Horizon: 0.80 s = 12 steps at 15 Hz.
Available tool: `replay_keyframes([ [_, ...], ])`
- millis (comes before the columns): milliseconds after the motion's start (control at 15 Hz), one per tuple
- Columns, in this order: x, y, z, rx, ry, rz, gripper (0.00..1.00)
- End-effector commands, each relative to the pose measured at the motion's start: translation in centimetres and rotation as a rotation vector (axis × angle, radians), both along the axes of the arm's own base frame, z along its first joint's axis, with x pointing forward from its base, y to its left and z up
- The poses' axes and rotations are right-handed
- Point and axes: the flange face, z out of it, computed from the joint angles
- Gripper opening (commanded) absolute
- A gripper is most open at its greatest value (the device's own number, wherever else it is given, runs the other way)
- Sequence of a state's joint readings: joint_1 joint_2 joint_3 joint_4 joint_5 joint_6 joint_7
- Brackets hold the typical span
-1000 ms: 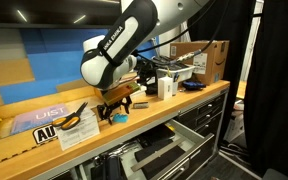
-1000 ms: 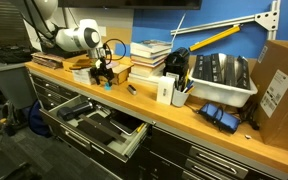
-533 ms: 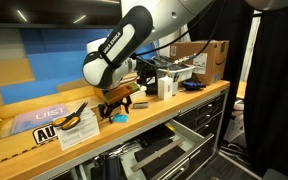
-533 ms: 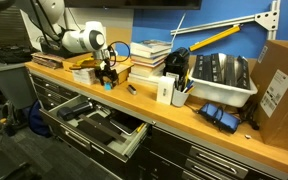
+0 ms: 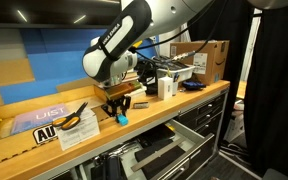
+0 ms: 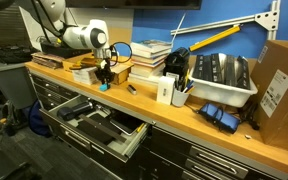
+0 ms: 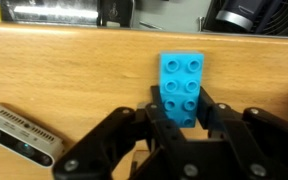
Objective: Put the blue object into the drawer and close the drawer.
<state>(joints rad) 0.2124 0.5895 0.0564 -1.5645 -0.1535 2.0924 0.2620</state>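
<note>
My gripper should move up, go across the bench's front edge and come down over the inside of the drawer, because the drawer (image 6: pixel 134 138) is open below the bench and my fingers are holding the blue object.
The blue object (image 7: pixel 182 80) is a small cyan studded brick lying on the wooden worktop (image 7: pixel 74 70). In the wrist view my gripper (image 7: pixel 182 100) has its two black fingers pressed against the brick's left and right sides, shut on it. In both exterior views the gripper (image 5: pixel 121 107) (image 6: pixel 104 77) points straight down onto the blue object (image 5: pixel 122 119) (image 6: pixel 104 86) near the bench's front edge. The drawer (image 6: pixel 134 138) stands pulled open below the bench, with dark tools inside; it also shows in an exterior view as the drawer (image 5: pixel 156 156).
A stack of books (image 6: pixel 149 55) stands behind the gripper. A white box (image 6: pixel 164 90), a white bin (image 6: pixel 222 80) and a cardboard box (image 6: pixel 280 90) lie further along the bench. Yellow-handled scissors (image 5: pixel 74 116) and a grey device (image 7: pixel 19 135) lie close by.
The jaws stood wide around the blue object and have closed onto its sides. The arm has barely shifted above the bench.
</note>
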Motion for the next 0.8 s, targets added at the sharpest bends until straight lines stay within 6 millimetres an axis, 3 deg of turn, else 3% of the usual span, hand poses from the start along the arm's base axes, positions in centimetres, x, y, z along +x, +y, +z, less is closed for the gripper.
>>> replay_keyframes([
  [0,-2.8,-3.6,3.6,0.001,0.028,-0.051,0.11],
  [133,-4.9,-5.6,5.1,0.003,0.021,-0.089,0.11],
  [333,-8.5,-8.0,5.7,-0.004,0.021,-0.142,0.11],
  [533,-12.0,-8.7,4.0,-0.023,0.043,-0.169,0.11],
  [733,-14.3,-8.4,0.7,-0.058,0.070,-0.179,0.11],
])
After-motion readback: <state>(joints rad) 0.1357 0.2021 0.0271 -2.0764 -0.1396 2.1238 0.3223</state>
